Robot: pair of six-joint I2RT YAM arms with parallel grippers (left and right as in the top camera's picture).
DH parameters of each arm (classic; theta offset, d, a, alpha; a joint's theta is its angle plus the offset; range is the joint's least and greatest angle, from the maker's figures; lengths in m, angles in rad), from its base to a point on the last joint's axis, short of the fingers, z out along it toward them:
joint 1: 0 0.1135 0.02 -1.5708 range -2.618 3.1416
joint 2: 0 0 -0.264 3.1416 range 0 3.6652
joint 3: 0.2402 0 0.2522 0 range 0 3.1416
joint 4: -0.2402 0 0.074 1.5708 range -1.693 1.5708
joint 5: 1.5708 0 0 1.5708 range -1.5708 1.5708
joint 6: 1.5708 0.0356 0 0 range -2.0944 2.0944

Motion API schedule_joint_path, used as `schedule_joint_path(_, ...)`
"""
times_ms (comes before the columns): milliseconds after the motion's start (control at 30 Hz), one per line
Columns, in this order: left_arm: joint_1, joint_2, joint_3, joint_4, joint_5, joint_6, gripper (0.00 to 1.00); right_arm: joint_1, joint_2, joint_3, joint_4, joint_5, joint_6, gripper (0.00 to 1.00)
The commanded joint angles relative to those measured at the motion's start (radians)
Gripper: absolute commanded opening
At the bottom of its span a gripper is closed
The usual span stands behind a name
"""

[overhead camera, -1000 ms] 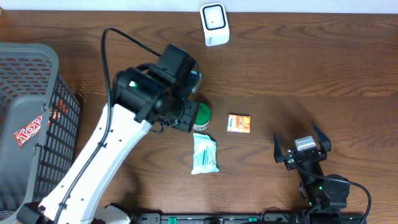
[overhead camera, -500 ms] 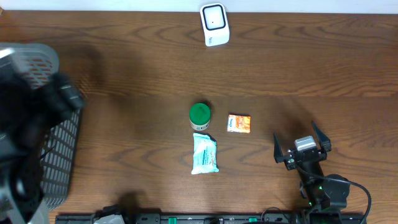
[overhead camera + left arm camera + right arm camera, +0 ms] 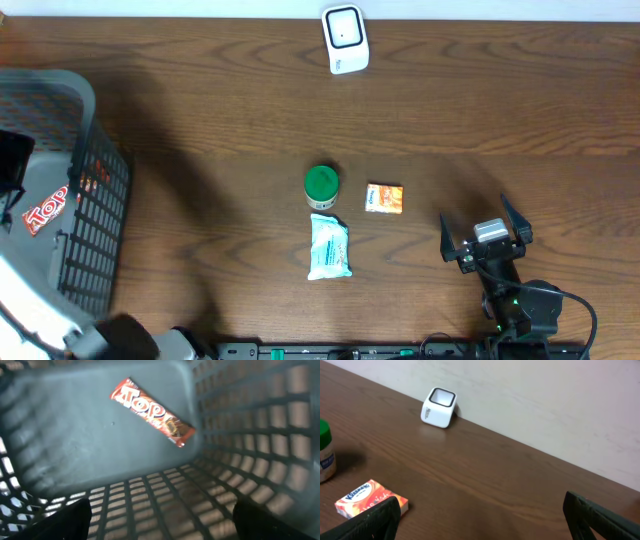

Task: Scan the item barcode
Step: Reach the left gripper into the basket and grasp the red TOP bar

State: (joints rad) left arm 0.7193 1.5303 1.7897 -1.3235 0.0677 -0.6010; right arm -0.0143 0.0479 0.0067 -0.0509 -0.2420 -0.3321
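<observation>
I will next lower my left gripper and turn its fingers to go on both sides of the narrow width of the Top bar's lettered middle point(image 3: 49, 206) point(image 3: 145, 408), which is below it and slants across the wrist view.
The white barcode scanner point(image 3: 345, 38) stands at the table's far edge and also shows in the right wrist view point(image 3: 439, 407). A green-lidded jar point(image 3: 321, 187), an orange tissue box point(image 3: 384, 198) and a pale wipes packet point(image 3: 329, 246) lie mid-table. A red "Top" bar point(image 3: 152, 411) lies on the floor of the grey basket point(image 3: 95, 200). My left gripper point(image 3: 161, 527) hangs open and empty inside the basket, above the bar. My right gripper point(image 3: 478, 215) rests open at the front right, right of the tissue box point(image 3: 370, 498).
The basket's lattice walls point(image 3: 250, 435) close in around the left gripper on all sides. The left arm's white link point(image 3: 25, 300) runs along the table's front left corner. A pale wall point(image 3: 545, 400) rises behind the scanner.
The left arm has swung from the green-lidded jar at mid-table over to the basket at the left, its jaws opening. The jar stands free on the table. The right arm has not moved.
</observation>
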Motion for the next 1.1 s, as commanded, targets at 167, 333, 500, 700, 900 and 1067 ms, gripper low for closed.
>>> schedule_joint_path(167, 0.004, 0.238, -0.018, 0.01, -0.174, -0.385, 0.91, 0.015, -0.002, -0.001, -0.005, 0.001, 0.014, 0.99)
schedule_joint_path(333, 0.004, 0.346, -0.018, 0.09, -0.21, -0.452, 0.9, 0.015, -0.002, -0.001, -0.005, 0.001, 0.014, 0.99)
schedule_joint_path(500, 0.004, 0.438, -0.018, 0.159, -0.211, -0.453, 0.9, 0.015, -0.002, -0.001, -0.005, 0.001, 0.014, 0.99)
schedule_joint_path(700, 0.004, 0.511, -0.018, 0.243, -0.211, -0.453, 0.91, 0.015, -0.002, -0.001, -0.005, 0.001, 0.014, 0.99)
schedule_joint_path(900, 0.005, 0.563, -0.018, 0.281, -0.216, -0.484, 0.91, 0.015, -0.002, -0.001, -0.005, 0.001, 0.014, 0.99)
schedule_joint_path(1067, 0.004, 0.604, -0.018, 0.287, -0.215, -0.514, 0.91, 0.015, -0.002, -0.001, -0.005, 0.001, 0.014, 0.99)
